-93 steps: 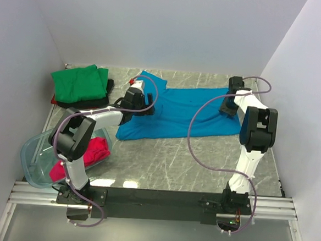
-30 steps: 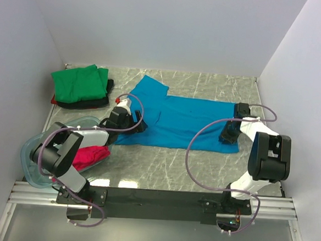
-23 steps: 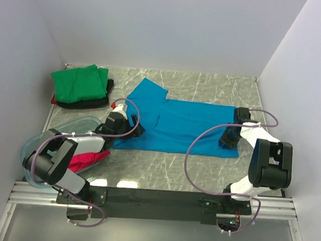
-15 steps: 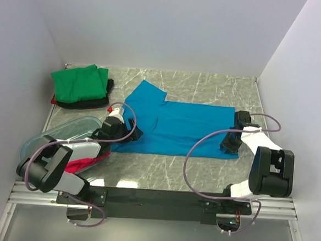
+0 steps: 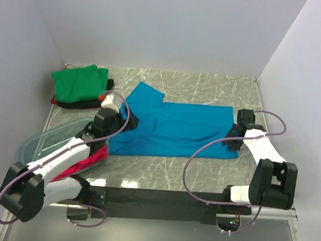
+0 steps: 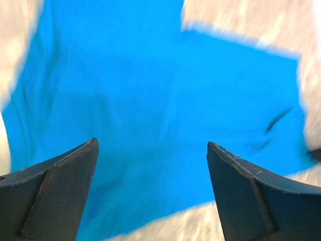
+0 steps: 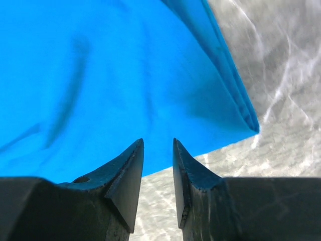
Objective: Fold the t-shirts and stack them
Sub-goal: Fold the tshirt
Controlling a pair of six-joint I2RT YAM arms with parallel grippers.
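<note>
The left gripper moves outward and down onto the blue sleeve's far corner next, since that corner lies outward of my gripper and below it.
A bright blue t-shirt lies spread flat across the middle of the table, one sleeve pointing to the far side. My left gripper hovers over its left side; in the left wrist view its fingers stand wide apart above the blue t-shirt with nothing between them. My right gripper is at the shirt's near right corner; its jaws are slightly apart and empty, just off the hem of the blue t-shirt. A folded green t-shirt rests on a black one at the far left. A magenta-red t-shirt lies in the bin.
A clear plastic bin sits at the near left, partly under my left arm. Grey marble tabletop shows behind and in front of the blue shirt. White walls close in the left, back and right sides.
Both grippers have drawn back toward the near edge, and the blue shirt now lies flatter and slightly nearer. My left arm has swung down to the left over the bin.
</note>
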